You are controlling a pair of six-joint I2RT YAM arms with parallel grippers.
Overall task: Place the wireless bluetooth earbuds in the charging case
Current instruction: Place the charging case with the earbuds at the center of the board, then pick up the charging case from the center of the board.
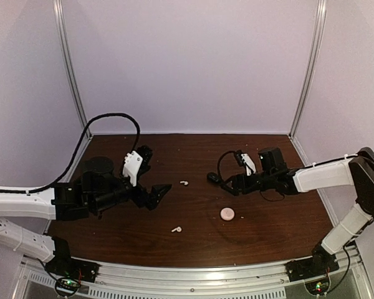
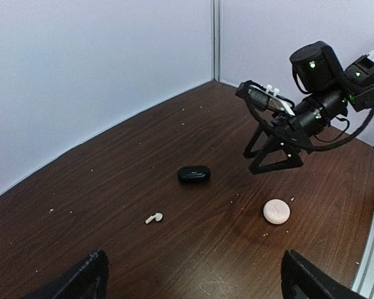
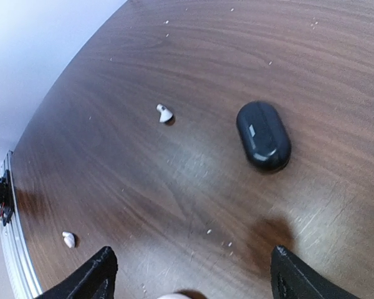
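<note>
The round white case gets gripped by its sides next, as my right gripper comes down toward the front bar. The case's white colour matches the loose white earbuds.
A white stemmed earbud (image 1: 184, 183) lies mid-table; it also shows in the left wrist view (image 2: 153, 218) and the right wrist view (image 3: 164, 113). A second white earbud (image 1: 176, 229) lies nearer the front, seen in the right wrist view (image 3: 68, 239). A closed black case (image 1: 212, 177) (image 2: 193, 174) (image 3: 263, 135) lies right of the first earbud. A closed round white case (image 1: 227, 213) (image 2: 277, 211) sits nearer the front. My left gripper (image 1: 157, 196) (image 2: 196, 286) is open and empty, left of the first earbud. My right gripper (image 1: 227, 185) (image 3: 190, 280) is open and empty, above the table beside the black case. Black earbuds are out of view.
The dark wooden table (image 1: 268, 243) is walled by white panels at the back and sides. The right arm (image 2: 311, 93) with its cable shows in the left wrist view. A metal rail (image 1: 206, 277) runs along the front edge. Small pale specks dot the wood.
</note>
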